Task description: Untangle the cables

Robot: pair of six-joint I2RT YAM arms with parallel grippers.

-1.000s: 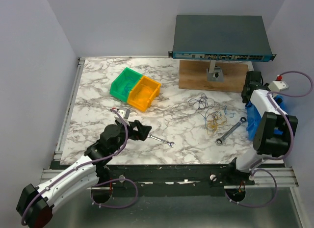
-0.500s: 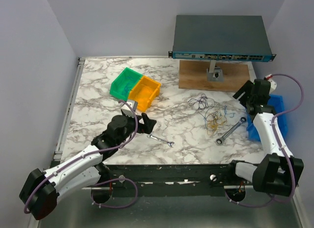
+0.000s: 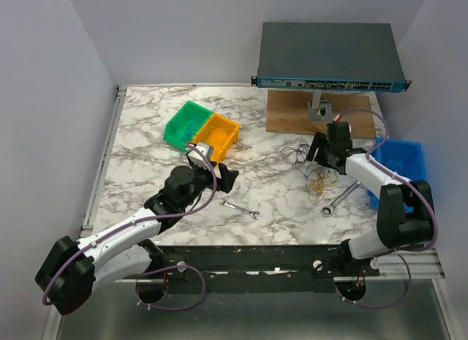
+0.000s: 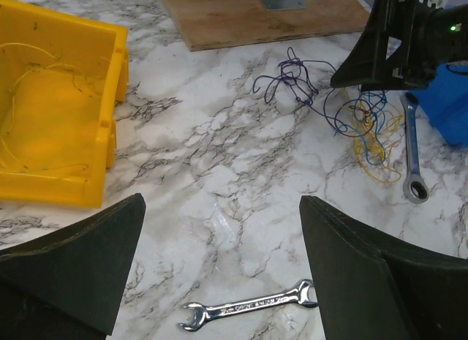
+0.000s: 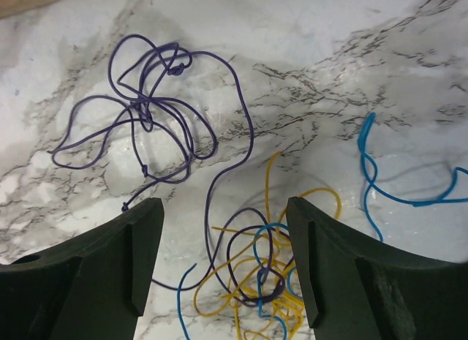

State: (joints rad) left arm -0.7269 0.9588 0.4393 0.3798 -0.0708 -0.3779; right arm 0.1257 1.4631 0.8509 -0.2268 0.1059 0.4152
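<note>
My right gripper moves to the left in the top view and down onto the purple wire's loops next, since they lie apart from the heap of yellow wire.
The cables (image 3: 314, 168) lie as a loose tangle on the marble table, right of centre. In the right wrist view a purple wire (image 5: 153, 113) loops at the top left, yellow wire (image 5: 256, 281) bunches at the bottom and a blue wire (image 5: 380, 179) curls at the right. My right gripper (image 5: 223, 230) is open and empty, just above the tangle, its fingers on either side of the yellow bunch; it also shows in the top view (image 3: 322, 150). My left gripper (image 4: 219, 230) is open and empty over bare marble, left of the cables (image 4: 351, 110).
A small spanner (image 4: 252, 307) lies under the left gripper. A ratchet wrench (image 3: 344, 194) lies right of the cables. Green (image 3: 186, 124) and yellow (image 3: 214, 139) bins stand at the back left. A wooden board (image 3: 314, 113) with a network switch (image 3: 329, 55) is behind. A blue bin (image 3: 398, 161) is at the right edge.
My right arm has swung left from the blue bin to over the cables. My left gripper has moved forward and right, towards the table's middle. Both stay open.
</note>
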